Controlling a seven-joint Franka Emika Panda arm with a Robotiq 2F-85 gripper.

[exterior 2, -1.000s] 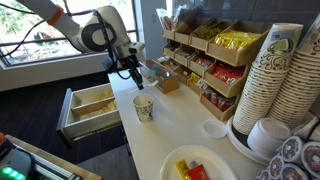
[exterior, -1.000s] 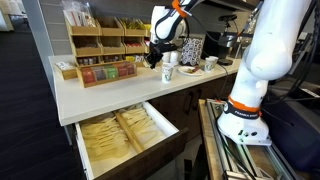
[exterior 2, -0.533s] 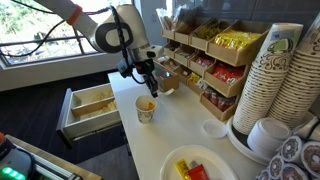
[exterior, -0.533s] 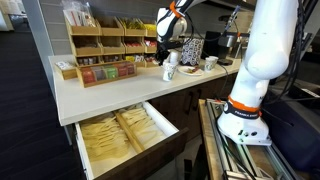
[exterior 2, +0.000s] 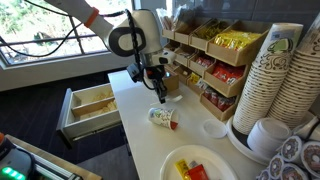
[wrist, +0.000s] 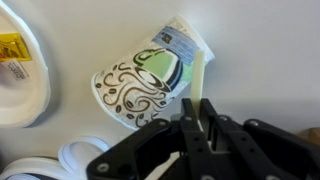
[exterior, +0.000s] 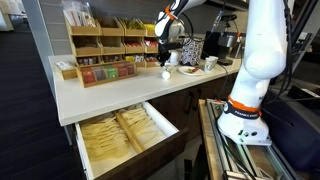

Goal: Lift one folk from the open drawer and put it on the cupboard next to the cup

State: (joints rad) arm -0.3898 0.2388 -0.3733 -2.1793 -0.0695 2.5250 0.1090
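Note:
My gripper lowers the overlapping fork next, moving it slightly outward, and releases it on the bare countertop (exterior 2: 151, 103) (wrist: 228, 85) beside the cup.
My gripper (wrist: 197, 125) is shut on a pale wooden fork (wrist: 200, 78) that sticks out beyond the jaws. It hovers just above the cream countertop (exterior 2: 140, 135) of the dark cupboard (exterior: 110, 92). The patterned white cup (wrist: 150, 80) lies on its side on the counter, below the fork. In an exterior view the tipped cup (exterior 2: 162, 118) is just below the gripper (exterior 2: 157, 93). In the other the gripper (exterior: 165, 57) is over the cup (exterior: 167, 72). The drawer (exterior: 160, 116) stands open with many wooden utensils inside; it also shows in an exterior view (exterior 2: 72, 110).
Wooden condiment racks (exterior: 100, 50) (exterior 2: 205, 60) stand along the back of the counter. White plates (exterior 2: 195, 165), a lid (exterior 2: 213, 128) and tall cup stacks (exterior 2: 272, 75) crowd the counter's end. A plate edge (wrist: 20, 70) lies beside the cup.
The gripper moved along the counter towards the plates with the fork. The cup, upright before, has tipped over and lies on its side.

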